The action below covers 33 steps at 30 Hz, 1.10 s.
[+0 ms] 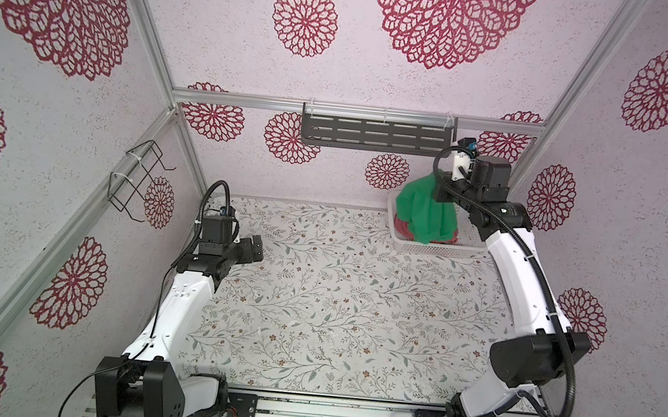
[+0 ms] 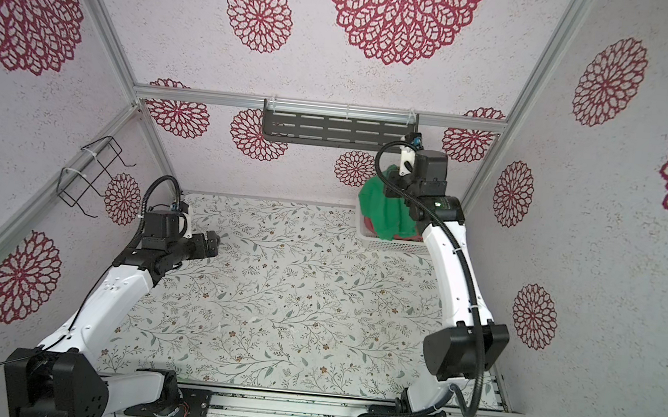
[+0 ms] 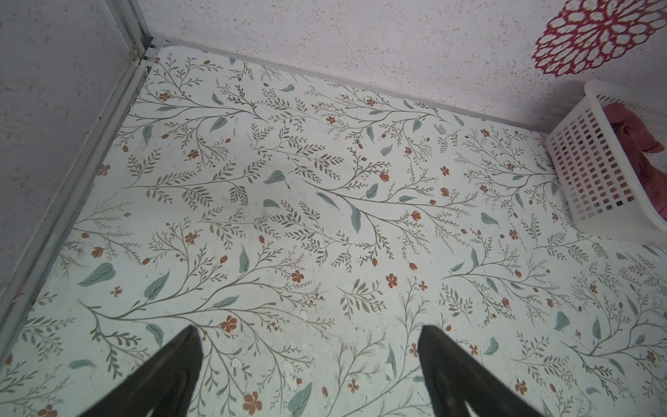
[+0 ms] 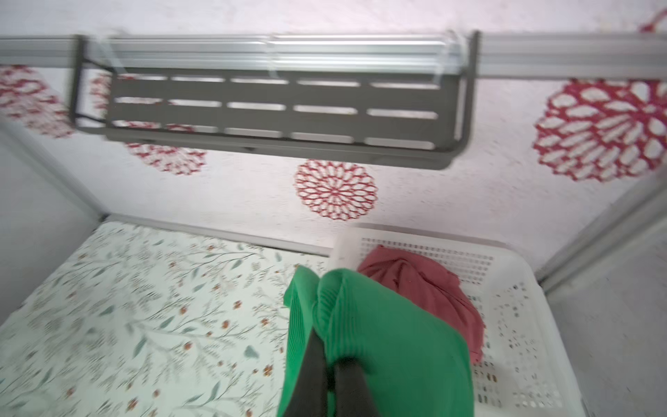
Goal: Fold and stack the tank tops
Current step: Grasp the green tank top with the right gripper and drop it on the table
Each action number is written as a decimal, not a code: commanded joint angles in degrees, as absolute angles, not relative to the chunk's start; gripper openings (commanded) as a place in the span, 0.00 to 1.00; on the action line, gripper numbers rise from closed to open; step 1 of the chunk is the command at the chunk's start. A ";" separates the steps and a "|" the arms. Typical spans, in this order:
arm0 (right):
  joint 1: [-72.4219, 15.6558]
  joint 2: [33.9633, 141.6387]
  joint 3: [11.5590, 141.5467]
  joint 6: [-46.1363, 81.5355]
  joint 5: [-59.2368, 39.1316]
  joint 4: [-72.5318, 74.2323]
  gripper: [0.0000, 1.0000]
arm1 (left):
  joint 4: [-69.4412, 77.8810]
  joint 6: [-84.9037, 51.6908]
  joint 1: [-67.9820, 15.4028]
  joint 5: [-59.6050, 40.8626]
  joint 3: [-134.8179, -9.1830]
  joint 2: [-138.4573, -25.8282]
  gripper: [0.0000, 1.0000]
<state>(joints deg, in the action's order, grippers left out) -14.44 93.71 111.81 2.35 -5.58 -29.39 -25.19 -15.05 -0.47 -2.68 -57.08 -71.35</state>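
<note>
I will next use my right gripper to carry the green tank top clear of the basket [image 1: 437,248], and let it go in the air so that it drops onto the bare floral table below and back from the gripper.
A bright green tank top [image 1: 423,214] [image 2: 386,210] hangs bunched above the far right corner in both top views. My right gripper [image 4: 330,352] is shut on a fold of the green tank top [image 4: 397,325]. The cloth hides at most the tips of the right gripper [image 1: 443,188] from above. The dusty red tank top [image 4: 426,285] [image 3: 635,137] lies crumpled in the white basket [image 1: 437,248] [image 4: 523,289] beneath. My left gripper [image 3: 309,330] [image 1: 255,246] hovers open over the table's left side, nothing between its fingers.
The floral table [image 1: 336,301] stretches between the two arms. A grey slotted shelf [image 1: 377,134] hangs on the back wall just above the right wrist. A black wire rack [image 1: 138,182] is fixed to the left wall. The basket stands against the back wall.
</note>
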 commanded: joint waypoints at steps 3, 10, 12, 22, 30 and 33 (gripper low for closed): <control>-21.58 86.51 116.21 0.82 -16.34 -28.01 0.00 | -24.79 -15.20 -0.82 -4.92 -58.84 -70.58 0.97; -24.90 86.70 109.15 10.56 -26.93 -19.83 0.00 | -25.28 -15.56 -0.79 -4.41 -58.99 -70.96 0.98; -24.74 86.94 103.88 12.55 -26.42 -17.95 0.00 | -25.78 -15.61 -0.79 -4.11 -59.23 -71.48 0.97; -11.29 83.66 68.22 15.69 2.81 -24.45 0.61 | -28.76 -15.43 -2.43 -2.84 -60.73 -73.58 0.97; -19.56 77.57 61.70 14.88 3.40 -27.55 0.66 | -30.89 -17.24 -6.20 -3.61 -62.30 -78.40 1.00; -22.73 76.97 60.18 15.50 3.43 -28.42 0.65 | -27.80 -21.25 -9.88 -4.25 -62.08 -79.77 0.94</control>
<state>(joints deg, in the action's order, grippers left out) -20.71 78.19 60.86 15.59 0.86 -26.79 -29.47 -18.04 -7.01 -3.36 -61.01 -78.91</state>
